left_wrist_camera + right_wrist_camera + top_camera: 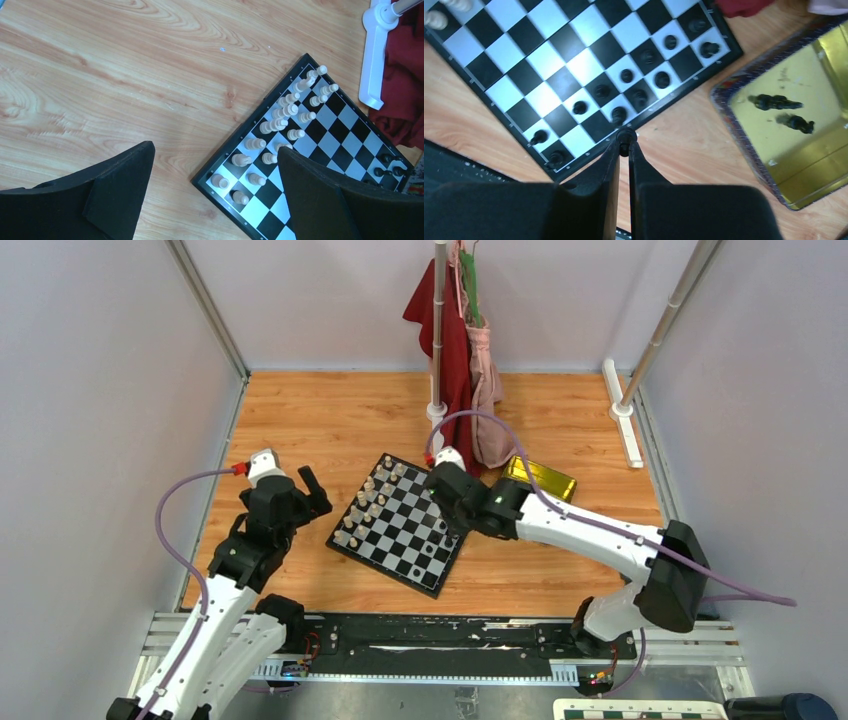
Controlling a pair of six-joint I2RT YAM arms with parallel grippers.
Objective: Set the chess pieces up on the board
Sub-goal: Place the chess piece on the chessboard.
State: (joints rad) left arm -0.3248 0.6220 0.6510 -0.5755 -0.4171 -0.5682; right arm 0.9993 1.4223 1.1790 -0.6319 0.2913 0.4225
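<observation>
I will bring my right gripper back, down and to the left in the top view to release on the empty dark square (pixel 424 562) (pixel 559 121), because the front row of chess pieces has a gap there.
The chequered board (pixel 398 523) lies tilted on the wooden floor; it also shows in the left wrist view (pixel 345 130) and the right wrist view (pixel 549 60). Several black chess pieces (pixel 639 95) stand along its right-hand edge. My right gripper (pixel 625 137) is shut on a small black piece (pixel 625 134), held over the board's right rim; in the top view it sits over the board's right edge (pixel 448 502). Two more black pieces (pixel 784 111) lie in the gold tin. My left gripper (pixel 215 165) (pixel 300 490) is open and empty, left of the board.
Cream-white pieces (pixel 280 115) stand in two rows on the board's left side. The gold tin tray (pixel 541 478) lies right of the board (pixel 824 165). A white pole stand (pixel 437 340) with hanging cloths stands behind the board. A black rail (pixel 440 635) runs along the near edge.
</observation>
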